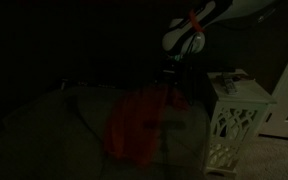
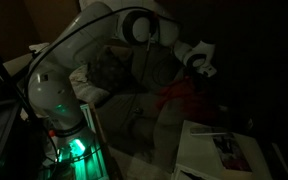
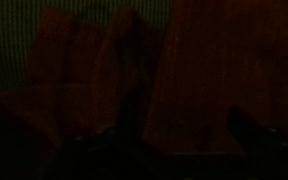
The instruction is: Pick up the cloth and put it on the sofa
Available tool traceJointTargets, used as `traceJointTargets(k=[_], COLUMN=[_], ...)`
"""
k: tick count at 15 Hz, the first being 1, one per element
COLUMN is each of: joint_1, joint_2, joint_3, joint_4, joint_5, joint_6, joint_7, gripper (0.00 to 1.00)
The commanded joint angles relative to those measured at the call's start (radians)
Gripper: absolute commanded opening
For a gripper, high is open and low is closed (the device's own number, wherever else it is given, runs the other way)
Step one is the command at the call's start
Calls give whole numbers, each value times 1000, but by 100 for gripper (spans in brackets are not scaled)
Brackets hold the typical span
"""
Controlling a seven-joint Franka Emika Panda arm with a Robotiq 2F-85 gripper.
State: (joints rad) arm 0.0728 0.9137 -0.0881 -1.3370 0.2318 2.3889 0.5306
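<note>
My gripper shifts away from the white lattice side table and onto the red cloth's upper edge next, because its fingers stand open just above that fabric.
The scene is very dark. A red cloth lies spread over the sofa seat; it also shows in an exterior view. My gripper hangs just above the cloth's upper edge, also seen in an exterior view. In the wrist view the reddish cloth fills most of the picture. The gripper shows only as dim dark fingers standing apart at the lower left and right, so it looks open with nothing between them.
A white lattice side table stands next to the sofa, close to the gripper. Papers or magazines lie on a low surface in front. The robot base glows green beside the sofa.
</note>
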Motion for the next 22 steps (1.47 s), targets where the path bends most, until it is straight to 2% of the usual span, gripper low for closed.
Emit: traceJointTargets(k=[1, 3, 9, 13, 17, 19, 22], joint_1=[-11, -17, -26, -26, 15, 31, 68], joint_2=[145, 203, 295, 244, 124, 59, -40], joint_3=[-5, 2, 8, 23, 62, 120, 164], joint_4=[238, 328, 476, 486, 431, 391, 301], joint_5=[-24, -23, -27, -26, -8, -18, 1], joint_6=[-130, -193, -296, -307, -306, -335, -367], joint_7=[38, 39, 38, 4, -107, -169, -262], gripper=[74, 69, 27, 1, 1, 1, 1])
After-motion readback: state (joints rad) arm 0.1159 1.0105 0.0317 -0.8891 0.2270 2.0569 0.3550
